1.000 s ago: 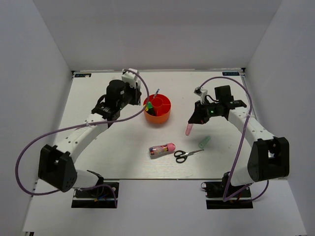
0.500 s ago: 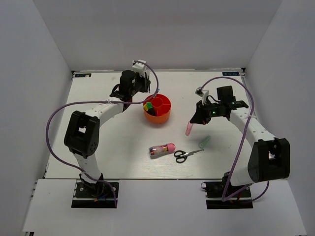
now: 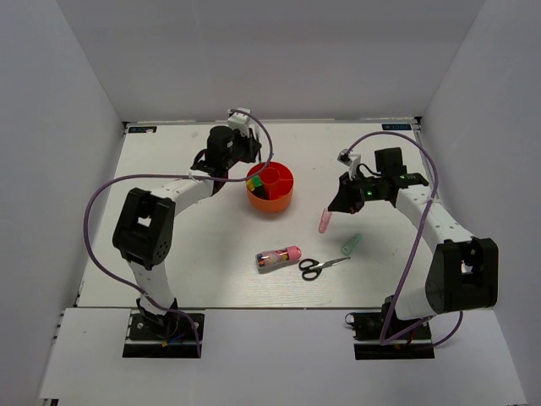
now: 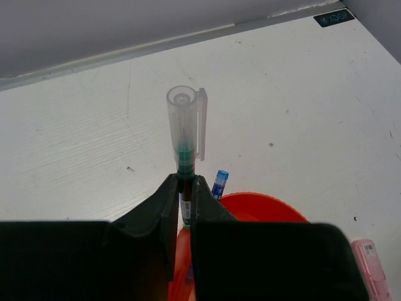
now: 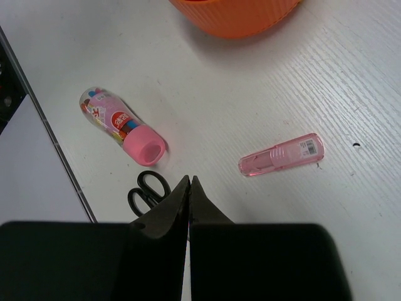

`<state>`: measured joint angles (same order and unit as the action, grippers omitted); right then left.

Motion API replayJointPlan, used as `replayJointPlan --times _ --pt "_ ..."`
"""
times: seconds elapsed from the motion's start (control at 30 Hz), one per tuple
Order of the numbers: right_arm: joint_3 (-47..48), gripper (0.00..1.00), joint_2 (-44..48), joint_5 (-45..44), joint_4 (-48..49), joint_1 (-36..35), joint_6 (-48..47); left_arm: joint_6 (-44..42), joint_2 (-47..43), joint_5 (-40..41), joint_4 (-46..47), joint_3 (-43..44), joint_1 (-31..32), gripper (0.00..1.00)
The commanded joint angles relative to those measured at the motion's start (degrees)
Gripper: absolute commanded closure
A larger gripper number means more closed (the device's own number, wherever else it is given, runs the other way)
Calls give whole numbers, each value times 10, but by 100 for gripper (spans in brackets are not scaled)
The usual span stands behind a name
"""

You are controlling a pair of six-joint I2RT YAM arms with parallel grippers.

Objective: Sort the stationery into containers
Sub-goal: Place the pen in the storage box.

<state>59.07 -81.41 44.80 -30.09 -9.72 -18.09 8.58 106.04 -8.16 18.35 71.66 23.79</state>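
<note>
My left gripper should move back over the organiser's opening and let go of the thin pen (image 4: 186, 135) by the blue-capped one, because my gripper is still at the organiser's rim.
The round orange-red organiser (image 3: 272, 189) stands mid-table and holds green- and yellow-capped markers (image 3: 254, 183). My left gripper (image 3: 246, 161) is at its far-left rim, shut on a thin pen (image 4: 186, 135) with a clear cap, held upright over the organiser's edge (image 4: 276, 210). A blue-capped pen (image 4: 219, 183) stands in the organiser. My right gripper (image 3: 336, 203) is shut and empty above the pink tube (image 3: 324, 222). The pale green tube (image 3: 352, 244), black-handled scissors (image 3: 320, 266) and clear pink-capped tube (image 3: 278, 257) lie on the table. The right wrist view shows the pink tube (image 5: 282, 154), the clear tube (image 5: 122, 128) and the scissors (image 5: 147, 191).
White walls enclose the table on three sides. The table's front edge (image 3: 270, 306) is near the scissors. The left arm's purple cable (image 3: 93, 203) loops over the table's left side.
The left arm has swung round, and its gripper moved back and right from left of the organiser to its far-left rim, holding the pen. The right arm has barely moved.
</note>
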Motion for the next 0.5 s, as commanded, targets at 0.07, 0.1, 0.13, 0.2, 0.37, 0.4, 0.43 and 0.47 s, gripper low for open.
replayJointPlan --times 0.07,0.1,0.13,0.2,0.37,0.4,0.43,0.47 --pt "1 100 6 20 -2 7 1 4 -33 -15 5 -25 -1 100" --pt "2 100 5 21 -2 7 2 4 -36 -15 5 -33 -1 100" --pt "2 100 5 22 -2 8 2 4 -36 -17 6 -35 0 100" --pt "1 100 3 24 -2 8 4 3 -43 -17 4 -42 -1 100" --pt "2 100 4 25 -2 13 6 -3 -49 -8 6 -52 0 100" --pt "1 100 1 26 -2 12 6 -4 -53 -10 5 -51 -1 100" --pt "1 100 4 27 -2 12 5 -12 -56 -10 0 -50 0 100" --pt "1 100 3 27 -1 12 6 -13 -57 -12 -8 -43 -1 100"
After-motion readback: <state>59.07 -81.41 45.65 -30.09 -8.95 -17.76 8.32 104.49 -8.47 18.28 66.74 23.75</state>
